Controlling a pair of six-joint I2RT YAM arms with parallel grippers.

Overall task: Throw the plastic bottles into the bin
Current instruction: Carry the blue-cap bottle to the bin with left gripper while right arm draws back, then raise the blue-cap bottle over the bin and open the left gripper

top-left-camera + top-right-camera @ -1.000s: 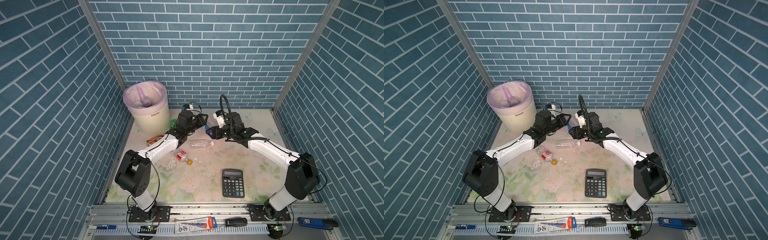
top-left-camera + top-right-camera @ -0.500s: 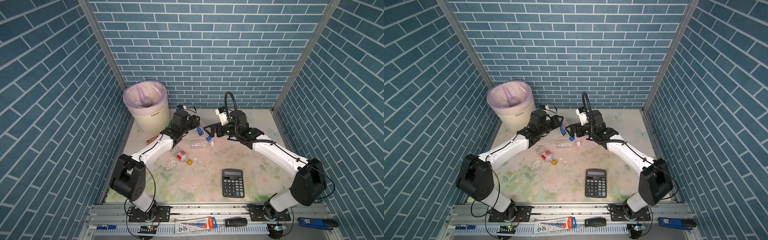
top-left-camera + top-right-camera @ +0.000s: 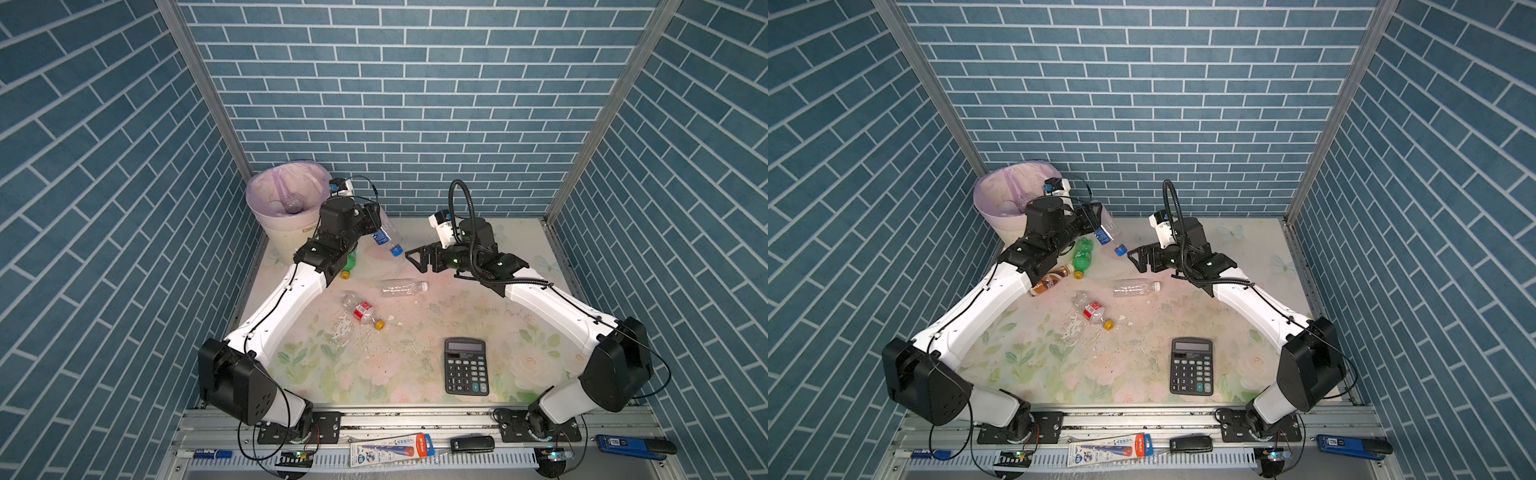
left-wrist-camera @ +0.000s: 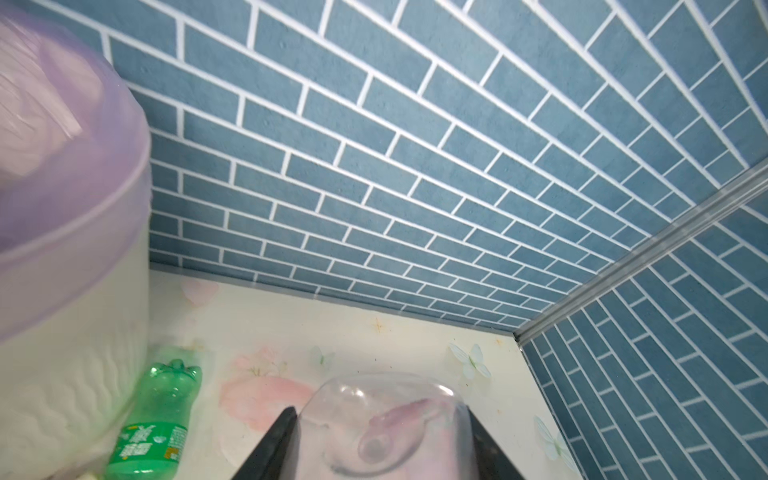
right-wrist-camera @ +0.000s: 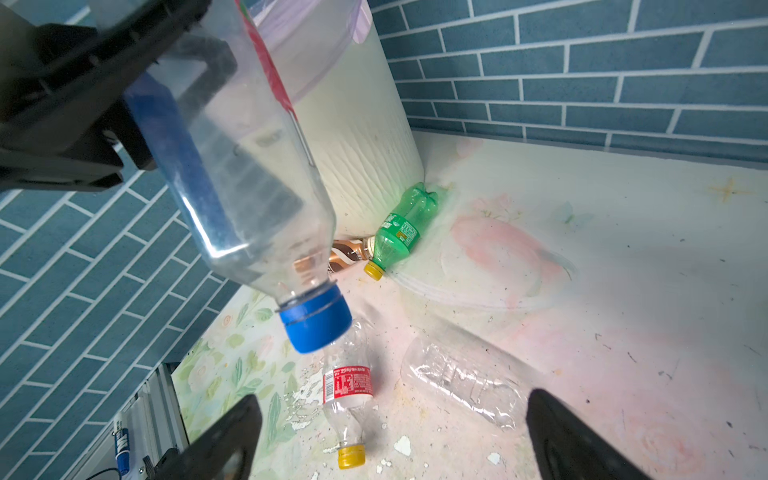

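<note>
The clear bottle's cap hangs below the bin's rim. I will lift my left gripper, swing it over the bin's opening [image 3: 286, 190] [image 4: 32, 104] and let go of the bottle.
My left gripper [image 3: 372, 220] is shut on a clear bottle [image 3: 385, 236] with a blue label, held in the air with its blue cap [image 3: 1120, 250] tilted down, just right of the bin [image 3: 279, 239]. In the left wrist view the bottle's base [image 4: 386, 424] sits between the fingers. My right gripper [image 3: 415, 259] stands open and empty, a short way right of the cap. On the table lie a clear white-capped bottle [image 3: 401, 287], a red-labelled bottle [image 3: 362, 311], a green bottle [image 3: 1082, 255] and a brown bottle [image 3: 1050, 282]. Another bottle lies inside the bin.
A black calculator [image 3: 465, 365] lies near the table's front right. The green bottle [image 4: 153, 424] and the brown bottle rest against the foot of the bin [image 4: 75, 291], under my left arm. Blue brick walls enclose the table on three sides.
My right gripper has opened, let go of the blue-capped bottle and risen a little. My left gripper has carried the bottle up and back toward the bin.
</note>
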